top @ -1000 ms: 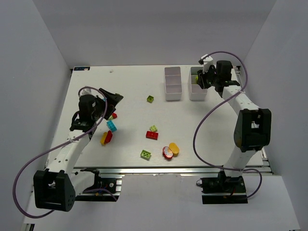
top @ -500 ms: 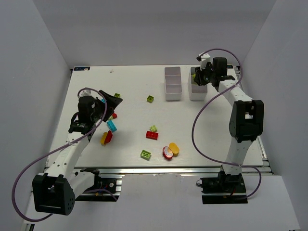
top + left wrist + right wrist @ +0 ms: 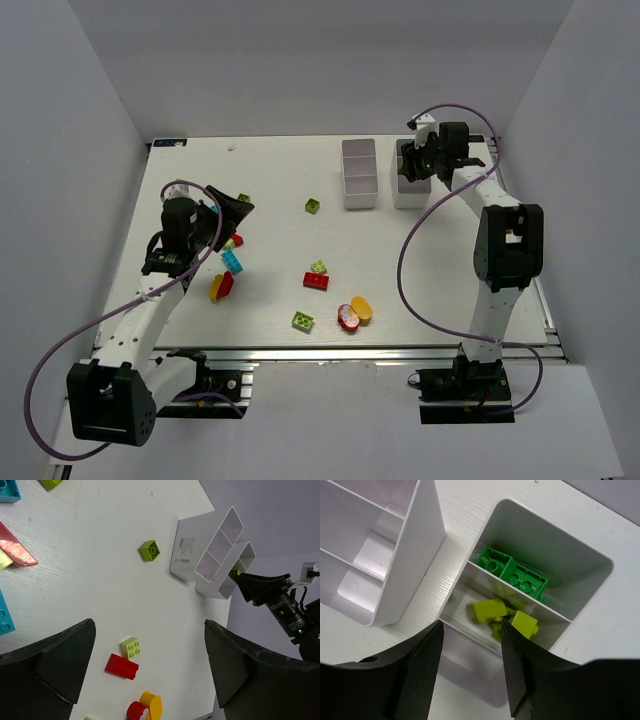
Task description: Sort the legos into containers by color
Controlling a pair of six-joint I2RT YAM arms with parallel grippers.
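The lime lego (image 3: 244, 198) (image 3: 50, 483) beside the cyan lego still lies loose outside the containers. My left gripper needs to move outward and down and tilt its open fingers onto it.
My right gripper (image 3: 415, 165) (image 3: 471, 625) hangs open over the right container (image 3: 411, 196) (image 3: 545, 532), with nothing between its fingers. Below it, in the middle compartment, a blurred lime lego (image 3: 489, 611) lies beside another lime lego (image 3: 525, 624). Dark green legos (image 3: 512, 572) fill the far compartment. The left container (image 3: 359, 178) (image 3: 427, 540) stands beside it. My left gripper (image 3: 235, 205) (image 3: 149, 623) is wide open above the table's left part, holding nothing. Loose on the table are a lime lego (image 3: 313, 206) (image 3: 150, 550), a lime and red pair (image 3: 316, 281) (image 3: 121, 666), and a cyan lego (image 3: 232, 262).
A red and yellow rounded pair (image 3: 353, 313) (image 3: 145, 707) and a lime brick (image 3: 302, 320) lie near the front edge. A yellow and red pair (image 3: 221, 287) and a small red brick (image 3: 236, 240) sit to the right of the left arm. Grey walls enclose the table.
The right gripper has shifted slightly left over the right container and opened, and the lime brick it held now lies blurred in the middle compartment. The left arm has barely moved.
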